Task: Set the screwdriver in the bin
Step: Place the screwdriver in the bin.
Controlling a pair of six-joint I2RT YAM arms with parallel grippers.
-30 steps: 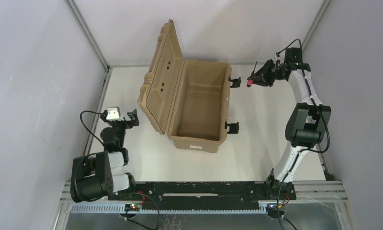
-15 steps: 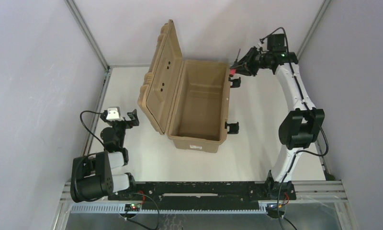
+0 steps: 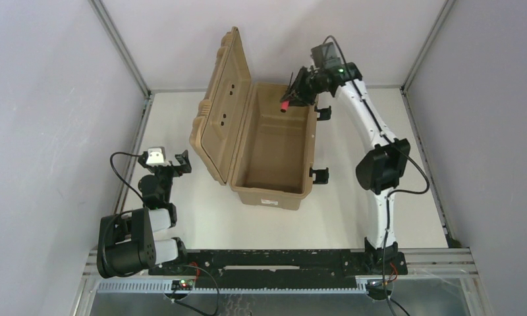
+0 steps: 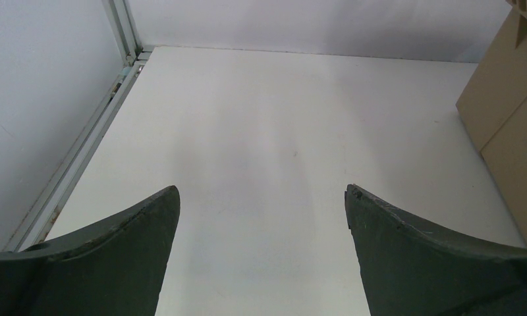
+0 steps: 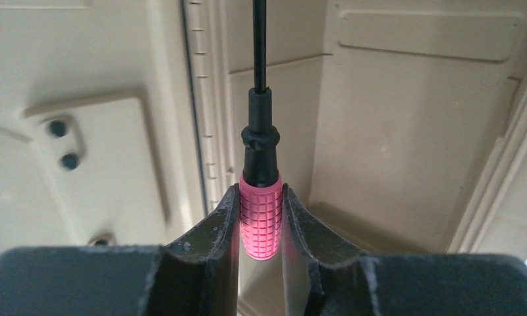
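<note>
I need to move my right gripper back and down into the bin [image 3: 274, 181] and let go of the screwdriver on the middle of the bin's bottom, because the bottom is open and empty there.
The tan bin [image 3: 274, 181] stands open mid-table, its ribbed lid [image 3: 222, 99] raised on the left. My right gripper [image 3: 292, 95] is shut on the screwdriver [image 3: 284, 105] and holds it above the bin's far end. In the right wrist view the red handle [image 5: 261, 220] sits clamped between both fingers, the thin black shaft [image 5: 259, 46] pointing away, with the bin's inside [image 5: 406, 145] below. My left gripper [image 3: 180, 162] is open and empty, low by the table's left side; its view shows its wide-apart fingers [image 4: 116, 263] over bare table.
Two black latches [image 3: 323, 112] [image 3: 319, 175] stick out from the bin's right side. A metal frame rail [image 4: 83, 158] runs along the table's left edge. The bin's corner [image 4: 511, 118] is at the right of the left wrist view.
My right arm has swung left with the screwdriver, from right of the bin to above its far end. The left arm has not moved.
</note>
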